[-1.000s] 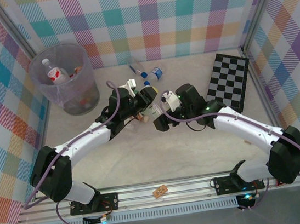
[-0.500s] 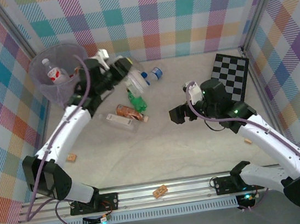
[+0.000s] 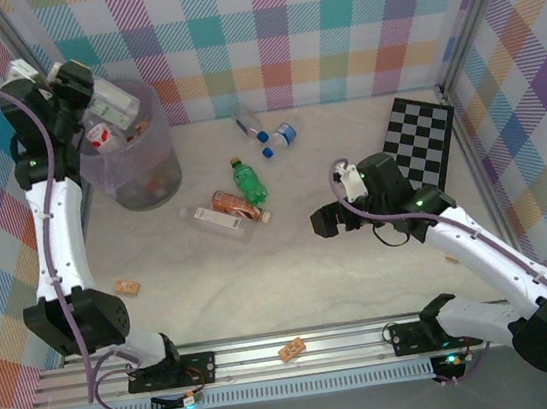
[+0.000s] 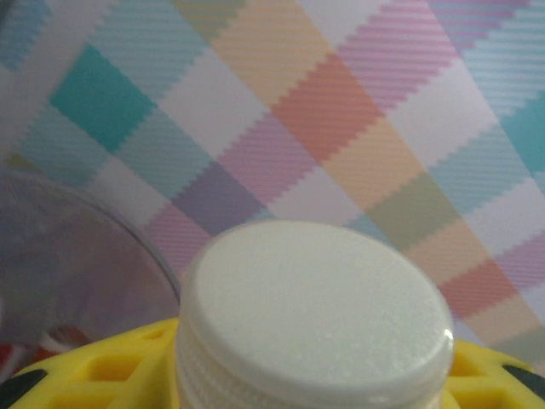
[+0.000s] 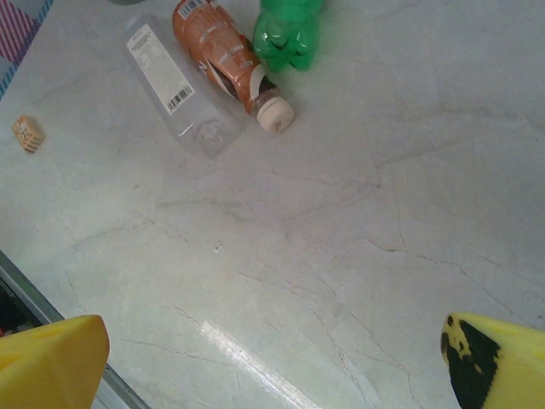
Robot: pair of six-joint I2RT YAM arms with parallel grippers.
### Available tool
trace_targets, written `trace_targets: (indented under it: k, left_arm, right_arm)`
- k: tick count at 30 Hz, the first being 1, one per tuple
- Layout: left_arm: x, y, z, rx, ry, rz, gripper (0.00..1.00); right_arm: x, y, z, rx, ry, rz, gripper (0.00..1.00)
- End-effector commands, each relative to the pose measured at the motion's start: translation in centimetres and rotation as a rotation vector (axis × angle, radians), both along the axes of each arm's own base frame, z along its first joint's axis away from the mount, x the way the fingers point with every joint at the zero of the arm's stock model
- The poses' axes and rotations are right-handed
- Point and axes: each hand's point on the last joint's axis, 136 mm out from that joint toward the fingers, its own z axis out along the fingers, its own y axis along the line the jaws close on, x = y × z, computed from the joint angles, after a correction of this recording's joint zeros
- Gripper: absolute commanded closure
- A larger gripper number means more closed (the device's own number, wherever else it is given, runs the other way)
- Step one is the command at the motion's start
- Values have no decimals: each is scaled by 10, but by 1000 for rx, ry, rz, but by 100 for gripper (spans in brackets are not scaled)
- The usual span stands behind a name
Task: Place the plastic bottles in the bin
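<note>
The clear bottle still hangs high over the bin's rim. My left gripper next needs to move over the bin's opening (image 3: 132, 124) (image 4: 72, 264) and go down to release the bottle inside.
My left gripper (image 3: 90, 94) is raised at the far left, shut on a clear bottle with a white label (image 3: 113, 104) that hangs over the rim of the translucent grey bin (image 3: 138, 172). In the left wrist view the bottle's white cap (image 4: 315, 311) sits between my yellow fingers (image 4: 94, 375), with the bin's rim (image 4: 128, 234) at the left. A green bottle (image 3: 248, 181), an amber bottle (image 3: 236, 206) and a clear bottle (image 3: 213, 220) lie mid-table. Two blue-capped clear bottles (image 3: 251, 127) (image 3: 285, 134) lie further back. My right gripper (image 3: 326, 221) hovers open to their right, over bare table (image 5: 281, 256).
A black-and-white checkerboard (image 3: 417, 145) leans at the back right. Small wooden blocks lie at the left (image 3: 126, 285), on the front rail (image 3: 292, 348) and by the right arm (image 3: 451, 258). Plaid walls enclose the table. The bin holds several bottles.
My left arm swung from mid-table up and left to the bin, carrying the clear bottle. My right arm pulled back to the right and its jaws spread wide.
</note>
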Motion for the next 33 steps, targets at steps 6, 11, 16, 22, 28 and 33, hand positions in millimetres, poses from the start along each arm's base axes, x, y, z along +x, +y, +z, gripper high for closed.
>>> trace_targets:
  k: [6, 11, 16, 22, 28, 33]
  left_arm:
    - [53, 41, -54, 125, 231, 76, 82]
    - [79, 41, -98, 105, 341, 27, 83]
    - [94, 38, -151, 110, 475, -24, 84]
    - [95, 36, -201, 149, 617, -68, 78]
    - [95, 27, -207, 190, 634, -106, 35]
    - [92, 27, -190, 208, 600, -104, 15]
  right_arm:
    - [-5, -5, -10, -32, 44, -7, 0]
    - [-4, -8, -12, -46, 47, -22, 0]
    - [-1, -8, -17, -63, 58, -22, 1]
    - [0, -9, -23, -83, 59, -20, 1]
    - [0, -8, -28, -83, 70, -22, 0]
    - [0, -9, -32, -90, 81, -22, 0]
